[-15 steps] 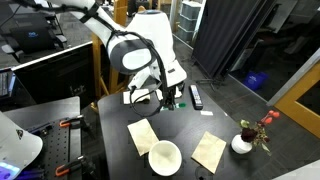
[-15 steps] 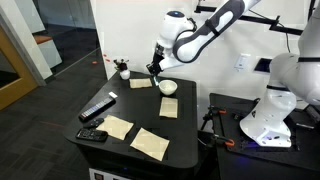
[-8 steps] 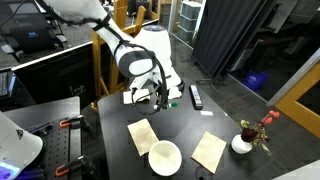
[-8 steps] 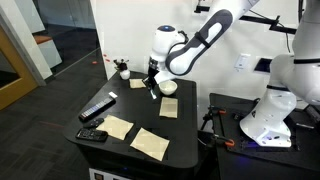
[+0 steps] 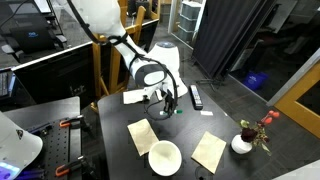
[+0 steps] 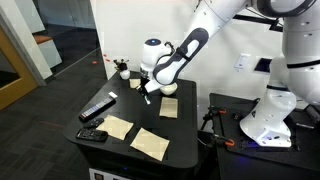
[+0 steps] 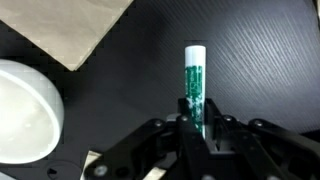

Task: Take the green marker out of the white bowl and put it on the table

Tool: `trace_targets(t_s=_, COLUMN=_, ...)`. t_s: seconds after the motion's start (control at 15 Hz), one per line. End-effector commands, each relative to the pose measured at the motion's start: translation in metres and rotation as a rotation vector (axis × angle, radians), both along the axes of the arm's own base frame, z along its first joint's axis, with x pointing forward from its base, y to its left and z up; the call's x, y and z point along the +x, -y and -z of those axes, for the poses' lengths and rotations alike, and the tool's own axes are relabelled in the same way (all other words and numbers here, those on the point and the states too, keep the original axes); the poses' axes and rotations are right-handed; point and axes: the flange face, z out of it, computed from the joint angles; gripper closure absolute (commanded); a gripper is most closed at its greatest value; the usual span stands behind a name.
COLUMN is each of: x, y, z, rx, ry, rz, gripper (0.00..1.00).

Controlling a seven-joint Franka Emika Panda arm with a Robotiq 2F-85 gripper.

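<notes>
I will move my gripper down toward the bare tabletop, farther from the white bowl [image 5: 165,157], to let go of the green marker's lower end, because there is open dark surface below it.
My gripper [image 7: 195,128] is shut on the lower end of the green marker [image 7: 194,80], which points away from the jaws over the dark table [image 7: 265,60]. The white bowl [image 7: 25,110] sits to the left of the marker in the wrist view and looks empty. In both exterior views the gripper [image 5: 164,101] [image 6: 146,95] hangs low over the table [image 5: 190,125], apart from the bowl [image 5: 165,157] [image 6: 168,87]. Whether the marker's tip touches the tabletop, I cannot tell.
Beige napkins lie on the table [image 5: 143,135] [image 5: 209,151] [image 6: 169,107] [image 7: 75,30]. A black remote-like bar [image 5: 196,97] [image 6: 97,108] lies near one edge. A small white vase with red flowers [image 5: 243,143] stands at a corner.
The arm has swung away from the bowl and come down toward the tabletop, with the green marker still held in the jaws.
</notes>
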Motion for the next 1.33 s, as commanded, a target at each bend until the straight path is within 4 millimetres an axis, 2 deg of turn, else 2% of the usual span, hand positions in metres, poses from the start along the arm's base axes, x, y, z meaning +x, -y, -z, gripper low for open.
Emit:
trace_targets(t_s=0.0, x=0.027, y=-0.003, z=0.014, rx=-0.019, ry=0.034, rz=0.047, gripper=0.95)
trace_targets(t_s=0.33, x=0.041, y=-0.006, z=0.029, rx=-0.050, ry=0.059, rz=0.063, gripper=0.94)
trace_targets(t_s=0.4, x=0.042, y=-0.008, z=0.031, rx=-0.051, ry=0.051, rz=0.057, gripper=0.55)
trace_targets(t_s=0.47, x=0.043, y=-0.009, z=0.031, rx=-0.058, ry=0.054, rz=0.052, gripper=0.54)
trace_targets(t_s=0.93, x=0.046, y=-0.014, z=0.028, rx=-0.061, ry=0.063, rz=0.040, gripper=0.04)
trace_targets(t_s=1.0, x=0.046, y=-0.015, z=0.028, rx=-0.062, ry=0.063, rz=0.039, gripper=0.00)
trace_targets(t_s=1.27, x=0.043, y=-0.016, z=0.031, rx=-0.058, ry=0.042, rz=0.020, gripper=0.00)
